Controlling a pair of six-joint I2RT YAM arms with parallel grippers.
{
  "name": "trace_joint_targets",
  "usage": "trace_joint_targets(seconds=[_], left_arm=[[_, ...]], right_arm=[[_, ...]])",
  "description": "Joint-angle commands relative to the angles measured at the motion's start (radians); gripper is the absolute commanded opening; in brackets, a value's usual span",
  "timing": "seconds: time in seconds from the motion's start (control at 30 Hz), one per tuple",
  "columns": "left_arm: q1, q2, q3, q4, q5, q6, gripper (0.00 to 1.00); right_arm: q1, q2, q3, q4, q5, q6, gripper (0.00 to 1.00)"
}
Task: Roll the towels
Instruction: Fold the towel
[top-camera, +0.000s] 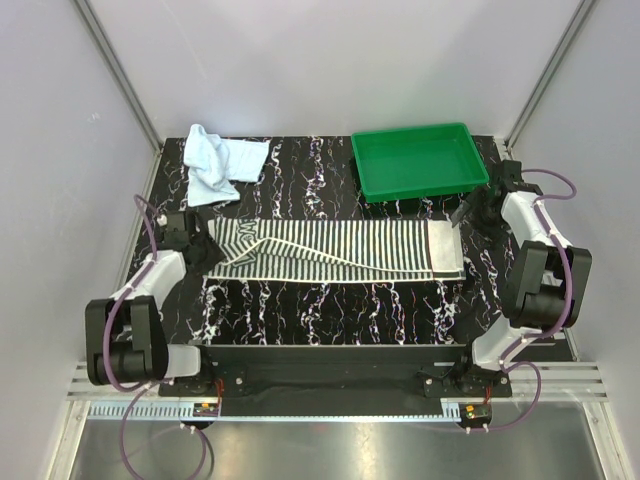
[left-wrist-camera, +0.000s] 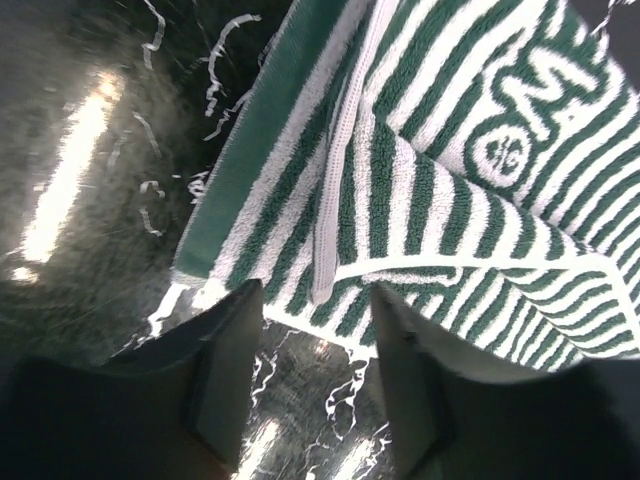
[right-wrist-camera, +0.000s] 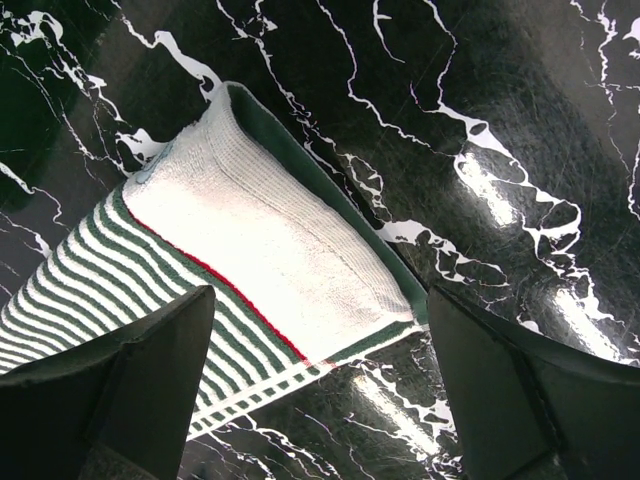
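The folded layers meet at the near corner of the towel's white end (top-camera: 462, 277) (right-wrist-camera: 415, 314), flat on the table. My right gripper lowers and draws back onto that corner next.
The green-and-white striped towel (top-camera: 340, 248) lies folded in a long band across the middle of the black marbled table (top-camera: 330, 180). Its left end (left-wrist-camera: 440, 170) is folded over and shows lettering. Its white right end (right-wrist-camera: 265, 240) has a red line. My left gripper (top-camera: 203, 243) is closing at the towel's left end, its jaws (left-wrist-camera: 315, 300) on either side of the upper layer's corner. My right gripper (top-camera: 462, 215) is open and empty above the towel's right end (right-wrist-camera: 320, 300). The pale blue towel (top-camera: 218, 163) lies crumpled at the back left.
A green plastic tray (top-camera: 375, 170) stands at the back right, just behind the striped towel's right end. White walls close the table on three sides. The arm bases stand on a black rail (top-camera: 330, 362) at the near edge.
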Motion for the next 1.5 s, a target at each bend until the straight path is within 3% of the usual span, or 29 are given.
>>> trace_joint_targets(seconds=[0.0, 0.07, 0.1, 0.13, 0.3, 0.6, 0.7, 0.83, 0.87, 0.9, 1.03, 1.13, 1.23, 1.33, 1.47], left_arm=[[-0.018, 0.041, -0.009, 0.109, 0.023, -0.014, 0.44], [-0.029, 0.061, -0.003, 0.113, 0.017, -0.014, 0.37], [-0.028, 0.073, -0.003, 0.118, 0.009, -0.012, 0.24], [-0.029, 0.075, -0.001, 0.122, 0.009, -0.006, 0.18], [-0.025, 0.036, -0.003, 0.098, -0.035, 0.001, 0.01], [0.064, -0.083, 0.016, 0.024, -0.004, 0.017, 0.01], [0.075, -0.08, 0.023, 0.0, -0.002, 0.023, 0.13], [0.078, -0.062, 0.019, -0.003, 0.016, 0.021, 0.37], [0.08, -0.059, 0.02, -0.002, 0.021, 0.021, 0.47], [0.078, -0.053, 0.025, -0.008, 0.032, 0.024, 0.66], [0.078, -0.108, 0.048, -0.026, 0.029, 0.04, 0.99], [0.069, -0.174, 0.083, -0.048, 0.052, 0.066, 0.99], [0.028, -0.197, 0.178, -0.107, 0.115, 0.142, 0.99], [-0.014, -0.198, 0.292, -0.247, 0.067, 0.193, 0.99], [-0.02, -0.24, 0.295, -0.318, 0.099, 0.207, 0.99]], right_arm=[[-0.002, 0.008, 0.006, 0.026, -0.023, -0.02, 0.94], [-0.003, 0.012, 0.004, 0.029, -0.023, -0.021, 0.93], [-0.003, 0.013, 0.003, 0.027, -0.021, -0.023, 0.93], [-0.003, 0.014, 0.003, 0.027, -0.021, -0.023, 0.93], [-0.003, 0.022, 0.003, 0.029, -0.021, -0.024, 0.93], [-0.003, 0.025, -0.005, 0.033, -0.021, -0.026, 0.92], [-0.002, 0.026, -0.008, 0.036, -0.021, -0.026, 0.92], [-0.002, 0.026, -0.01, 0.036, -0.015, -0.028, 0.93], [-0.003, 0.026, -0.01, 0.036, -0.012, -0.028, 0.93], [-0.003, 0.026, -0.01, 0.036, -0.012, -0.028, 0.94], [-0.013, -0.001, -0.025, 0.046, 0.006, -0.021, 0.96], [-0.034, -0.029, -0.057, 0.081, -0.021, -0.015, 0.97], [-0.078, -0.027, -0.091, 0.112, -0.154, 0.002, 0.97], [-0.091, -0.023, -0.117, 0.102, -0.246, 0.031, 0.93], [-0.091, -0.076, -0.195, 0.073, -0.199, 0.092, 0.9]])
